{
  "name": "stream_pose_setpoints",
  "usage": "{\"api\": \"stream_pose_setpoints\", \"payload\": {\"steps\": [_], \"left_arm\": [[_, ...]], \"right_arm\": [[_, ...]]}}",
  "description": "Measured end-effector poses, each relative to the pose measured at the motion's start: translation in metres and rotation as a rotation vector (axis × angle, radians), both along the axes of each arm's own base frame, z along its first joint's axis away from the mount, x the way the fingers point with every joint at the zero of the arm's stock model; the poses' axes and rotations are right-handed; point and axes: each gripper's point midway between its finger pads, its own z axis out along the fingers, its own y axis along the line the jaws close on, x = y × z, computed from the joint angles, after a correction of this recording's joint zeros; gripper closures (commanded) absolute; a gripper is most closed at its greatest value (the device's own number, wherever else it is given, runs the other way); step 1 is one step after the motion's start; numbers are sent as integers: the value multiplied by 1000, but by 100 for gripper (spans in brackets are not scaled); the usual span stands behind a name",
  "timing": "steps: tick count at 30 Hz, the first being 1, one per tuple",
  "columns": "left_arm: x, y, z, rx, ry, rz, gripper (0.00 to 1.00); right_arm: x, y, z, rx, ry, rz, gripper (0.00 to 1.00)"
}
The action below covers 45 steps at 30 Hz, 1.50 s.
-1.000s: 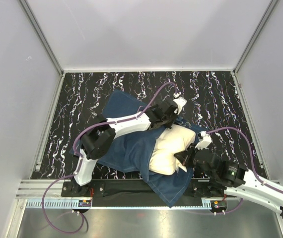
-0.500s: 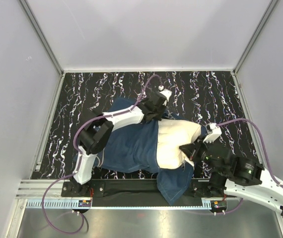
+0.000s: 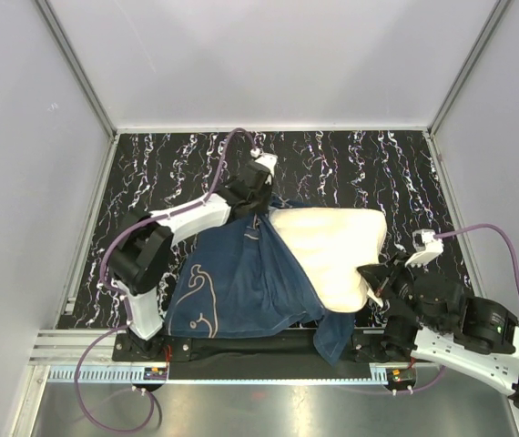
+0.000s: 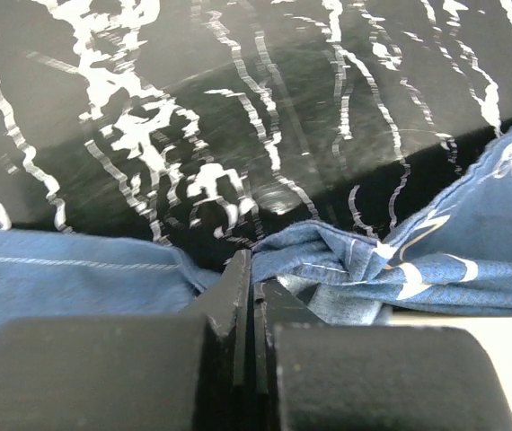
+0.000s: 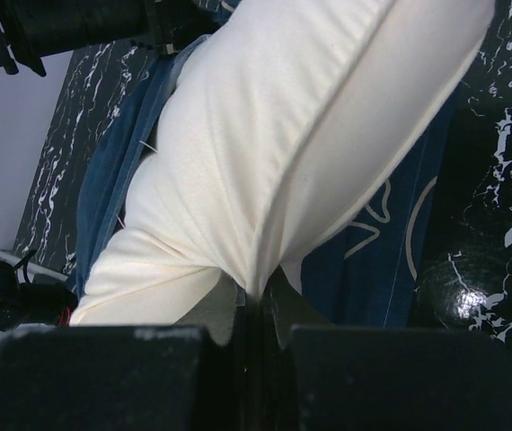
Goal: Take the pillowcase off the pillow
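Observation:
My right gripper draws the pillow [image 3: 328, 250] outward over the bare tabletop next, away from the left gripper, and releases it, since its other end still sits in the pillowcase.
The navy-blue pillowcase [image 3: 241, 282] with pale gold drawings lies crumpled at the table's near middle, its right part under the pillow. The cream pillow [image 3: 328, 250] is mostly out of it, to the right. My left gripper [image 3: 258, 205] is shut on a fold of the pillowcase [image 4: 346, 260] at its far edge. My right gripper [image 3: 376, 284] is shut on the pillow's near-right edge; in the right wrist view the pillow's fabric [image 5: 274, 153] is pinched between the fingers [image 5: 258, 301], with blue pillowcase [image 5: 373, 260] beneath it.
The black marbled table top [image 3: 378, 164] is bounded by grey walls [image 3: 269, 55] at the back and sides. A metal rail [image 3: 86, 350] runs along the near edge by the arm bases. Purple cables loop off both arms.
My left gripper pulled the pillowcase's far edge to the left while my right gripper drew the pillow to the right. Much more of the pillow is now uncovered and the pillowcase's left end has moved rightward and toward the front.

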Motion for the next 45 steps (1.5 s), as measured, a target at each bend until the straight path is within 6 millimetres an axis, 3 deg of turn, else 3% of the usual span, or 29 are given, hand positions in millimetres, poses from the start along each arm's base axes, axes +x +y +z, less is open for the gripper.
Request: {"api": "stream_pose_setpoints", "payload": {"steps": [6,7,8,9,12,13,14,17,21,23,25,27,32,34,45], "left_arm": [[-3,18,0,-36,7,60,98],[-4,19,1,-41,5,63,89],[-5,21,2,-41,0,68,63],[-6,25,5,-35,-15,72,45],[-12,45,22,7,-88,116,18],[-16,49,34,13,-120,127,6],[-19,50,45,15,-146,131,1],[-40,38,106,-54,-270,114,1],[-88,24,191,-215,-413,66,1],[-117,19,221,-296,-460,40,1],[-144,16,231,-355,-471,17,1],[-167,16,221,-378,-448,-1,1],[-198,28,143,-261,-337,3,1],[-205,32,120,-203,-297,11,1],[-216,27,111,-256,-235,57,3]], "right_arm": [[2,-4,0,-30,1,-15,100],[3,-3,0,-37,-1,-16,100],[4,-1,1,-44,-3,-15,100],[6,1,1,-52,-8,-19,100],[17,10,4,-102,-17,-35,100],[22,15,4,-130,-17,-43,100],[28,22,4,-159,-16,-50,100],[43,45,2,-225,-12,-56,100],[60,74,-6,-273,-8,-53,100],[66,84,-12,-286,-3,-55,100],[72,90,-15,-283,4,-57,100],[76,93,-14,-268,2,-65,100],[84,94,-10,-225,3,-79,100],[85,94,-12,-221,7,-79,100],[78,85,-22,-203,18,-80,100]]}}
